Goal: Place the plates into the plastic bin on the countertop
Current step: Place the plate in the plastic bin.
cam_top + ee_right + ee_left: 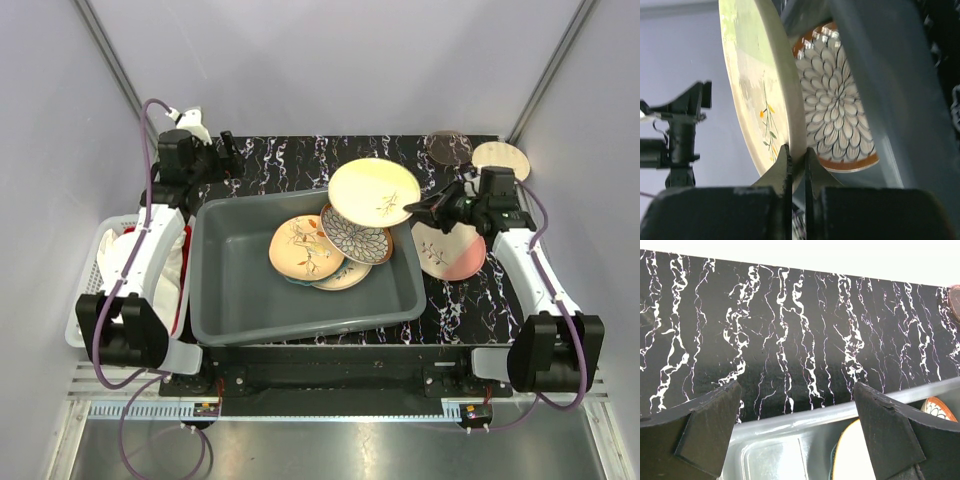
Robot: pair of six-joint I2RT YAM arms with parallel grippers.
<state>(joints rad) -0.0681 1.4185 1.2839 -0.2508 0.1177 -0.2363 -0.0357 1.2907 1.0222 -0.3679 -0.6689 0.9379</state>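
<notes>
My right gripper holds the cream-yellow sprig plate, which still sticks out over the bin's far rim. It should pull the plate back and down onto the petal-patterned plate (pixel 356 238) (pixel 836 102).
The grey plastic bin (pixel 240 290) sits mid-countertop. Inside lie a peach leaf-sprig plate (pixel 303 248), a petal-patterned plate (pixel 357 238) and a cream plate (pixel 345 276) partly under them. My right gripper (pixel 420 210) is shut on the right rim of a cream-yellow sprig plate (pixel 373 192), held tilted above the bin's far right corner. The right wrist view shows the gripper (pixel 798 160) pinching that plate's rim (pixel 760 90), with the petal plate (pixel 837 110) behind. My left gripper (pixel 228 150) is open and empty over the countertop (pixel 790 330), just behind the bin's far rim (pixel 805 417).
On the countertop right of the bin lie a cream-and-pink plate (pixel 452 255), a dark plate (pixel 450 147) and a cream plate (pixel 500 157). A white mesh basket (pixel 90 300) with cloth stands left of the bin. Grey walls close in the back and sides.
</notes>
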